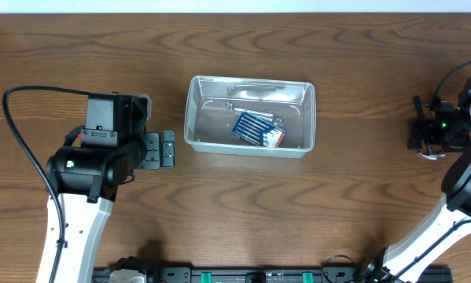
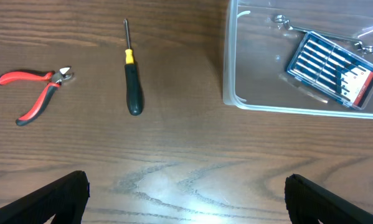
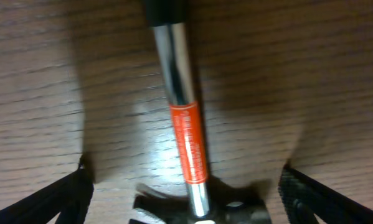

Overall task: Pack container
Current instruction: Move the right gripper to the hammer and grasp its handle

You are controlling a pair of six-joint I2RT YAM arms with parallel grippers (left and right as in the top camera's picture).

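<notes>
The hammer's orange label (image 3: 190,144) lies outward of my right gripper, whose fingers are on both sides of the hammer's black head. I need to move my right gripper outward along the hammer's handle next and close it there.
The clear plastic container (image 1: 191,118) stands at the table's middle and holds a blue screwdriver set (image 1: 258,129) and a metal wrench (image 1: 255,90). In the left wrist view the container (image 2: 227,62) is at the upper right, with the set (image 2: 332,68) inside. A black-and-yellow screwdriver (image 2: 131,74) and red pliers (image 2: 37,93) lie on the table to its left. My left gripper (image 1: 167,149) (image 2: 186,190) is open and empty, left of the container. My right gripper (image 1: 428,141) (image 3: 186,186) is open at the far right, its fingers either side of a hammer (image 3: 185,118) with a chrome shaft and orange label.
The wooden table (image 1: 243,212) runs to a white strip at the far edge. In the overhead view the left arm hides the screwdriver and pliers. A black cable (image 1: 15,118) loops beside the left arm. The hammer's black head (image 3: 236,208) lies between the right fingers.
</notes>
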